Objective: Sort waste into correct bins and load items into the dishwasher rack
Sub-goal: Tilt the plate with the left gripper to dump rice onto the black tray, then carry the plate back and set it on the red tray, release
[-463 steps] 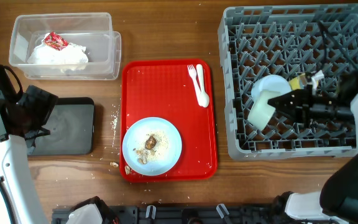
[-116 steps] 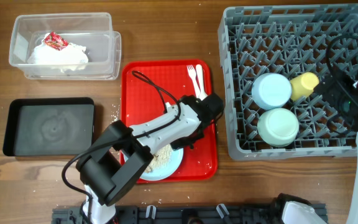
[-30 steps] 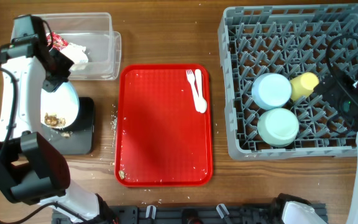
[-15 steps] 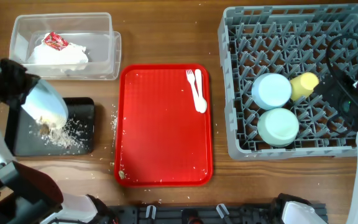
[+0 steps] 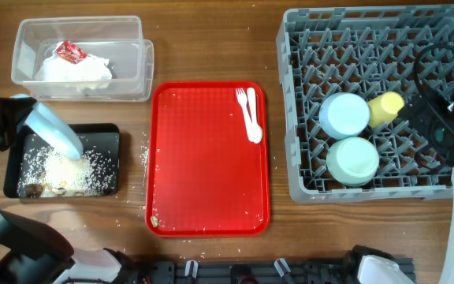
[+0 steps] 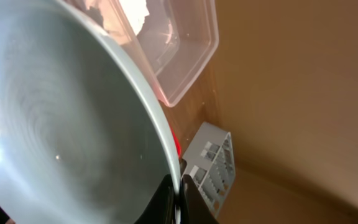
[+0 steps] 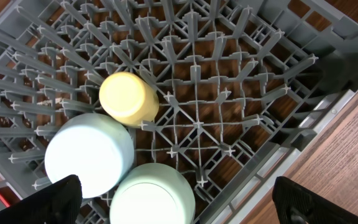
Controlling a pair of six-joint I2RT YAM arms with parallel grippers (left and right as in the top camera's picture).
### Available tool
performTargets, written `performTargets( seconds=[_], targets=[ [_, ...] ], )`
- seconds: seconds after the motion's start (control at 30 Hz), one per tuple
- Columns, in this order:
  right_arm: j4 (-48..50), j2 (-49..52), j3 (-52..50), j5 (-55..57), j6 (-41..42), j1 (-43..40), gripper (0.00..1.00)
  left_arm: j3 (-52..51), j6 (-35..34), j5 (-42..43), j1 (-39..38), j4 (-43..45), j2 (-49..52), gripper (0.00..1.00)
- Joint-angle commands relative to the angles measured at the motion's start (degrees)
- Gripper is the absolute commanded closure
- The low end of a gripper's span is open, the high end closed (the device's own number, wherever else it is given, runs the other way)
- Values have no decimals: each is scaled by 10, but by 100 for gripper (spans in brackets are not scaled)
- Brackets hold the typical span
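The red tray's bare middle point(image 5: 214, 166) lies to my left gripper's right in the overhead view, so next my left gripper will carry the plate point(image 5: 53, 130) there, turn it flat, lower and release it.
My left gripper point(image 5: 18, 118) is shut on the rim of the light blue plate point(image 5: 53, 130), which is tilted steeply over the black tray point(image 5: 14, 185). Pale crumbs point(image 5: 69, 167) and brown scraps point(image 5: 34, 189) lie in that tray. In the left wrist view the plate point(image 6: 61, 124) fills the left half of the frame, with the jaws point(image 6: 178, 199) pinching its edge. The clear tub point(image 5: 132, 75) holds white napkins point(image 5: 77, 69) and a red wrapper point(image 5: 69, 52). My right gripper point(image 7: 176, 186) hangs open above the rack point(image 7: 229, 118), over the blue bowl point(image 7: 89, 155), green bowl point(image 7: 151, 196) and yellow cup point(image 7: 128, 96).
The red serving tray point(image 5: 203, 173) lies mid-table, with a white fork and spoon point(image 5: 251, 110) at its far right corner and a small scrap point(image 5: 154, 222) near its front left corner. Loose crumbs point(image 5: 144, 154) dot the wood between the trays. The rack point(image 5: 306, 189) fills the right side.
The left arm carried the plate from the red tray to the black tray and tipped it. Over the last second the crumbs and scraps slid off into the black tray. The right arm opened its gripper, rose and then held still.
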Motion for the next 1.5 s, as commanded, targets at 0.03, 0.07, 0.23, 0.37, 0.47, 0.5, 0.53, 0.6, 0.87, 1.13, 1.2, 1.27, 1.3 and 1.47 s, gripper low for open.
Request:
performTargets(
  seconds=[0.03,0.07,0.23,0.37,0.47,0.5,0.53,0.6,0.87,1.13,1.2,1.27,1.3,1.47],
  targets=[
    [2,4,9,-5,4,-2,0,8,42,65,27,0,-4,96],
    [2,4,9,-5,4,-2,0,8,38,59,32,1,-3,96],
    [2,4,9,-5,4,-2,0,8,53,71,46,-26,-2,96],
    [2,4,9,-5,4,-2,0,8,76,73,47,-37,0,96],
    [2,4,9,-5,3,-2,0,8,81,56,47,-42,2,96],
    [2,4,9,-5,4,-2,0,8,103,68,47,-62,1,96],
    [2,4,9,-5,4,-2,0,8,127,59,47,-49,0,96],
    [2,4,9,-5,4,-2,0,6,107,52,51,-70,2,96],
    [2,4,9,-5,3,-2,0,6,141,70,53,-110,0,96],
    [2,4,9,-5,4,-2,0,6,188,65,48,-205,-5,96],
    [2,4,9,-5,4,-2,0,6,222,65,37,-251,-9,96],
    [2,4,9,-5,4,-2,0,5,245,44,2,-267,-30,96],
    [2,4,9,-5,4,-2,0,5,244,39,-39,-267,-50,96],
    [2,4,9,-5,4,-2,0,5,240,37,-196,-266,-93,96]
  ],
)
